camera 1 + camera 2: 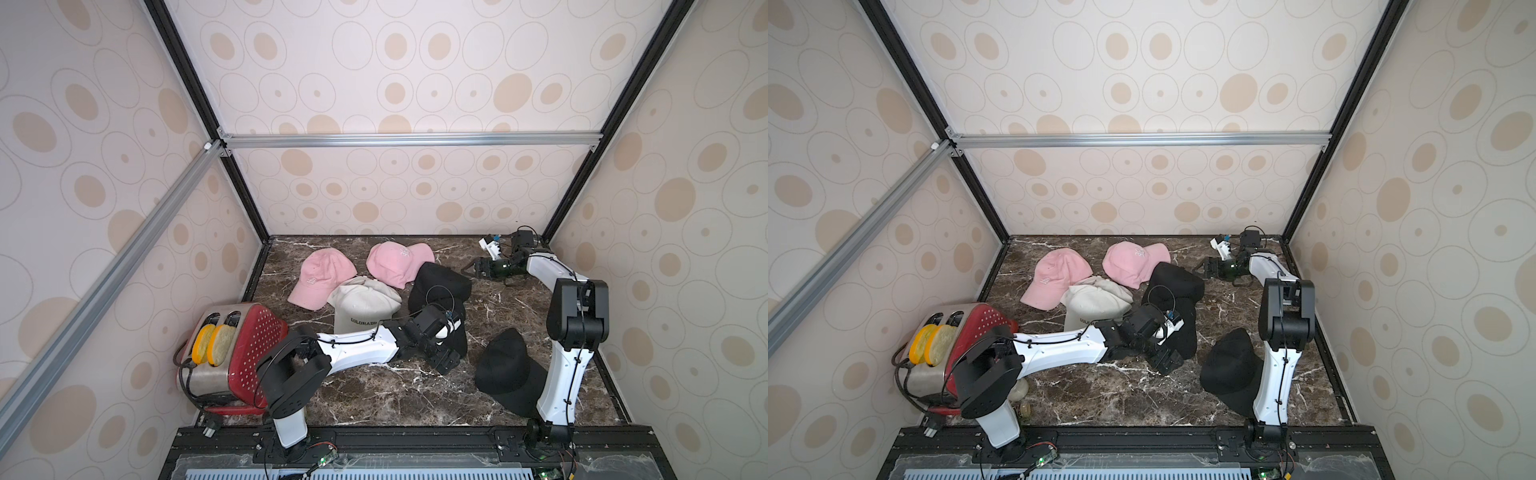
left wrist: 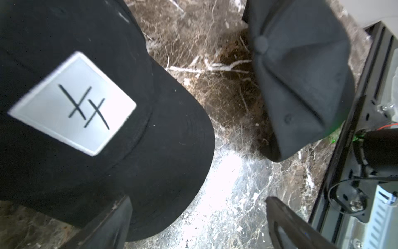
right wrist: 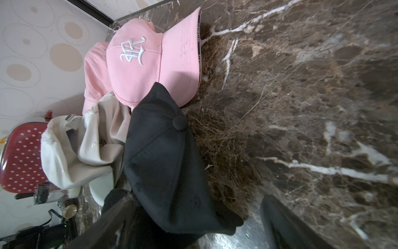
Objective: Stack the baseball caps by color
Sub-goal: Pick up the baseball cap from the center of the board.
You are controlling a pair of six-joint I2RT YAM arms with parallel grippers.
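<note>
The black cap's edge facing my right gripper already lines up with the gap between its spread fingers, so next the gripper moves in toward the cap until they straddle that edge.
Two pink caps lie at the back of the marble table. In front of them is a heap of white caps, the front one lettered COLORADO. A black cap lies right of that heap, and my right gripper stands open just beyond it; in the right wrist view the gripper has the cap's edge lined up with the gap between its spread jaws, but not yet inside it. My left gripper is open over the brim of a black cap with a white tag. A third black cap lies front right.
A red dotted toaster with two yellow slices stands at the front left beside the left arm's base. Patterned walls close in the table on three sides. The right arm rises along the right edge.
</note>
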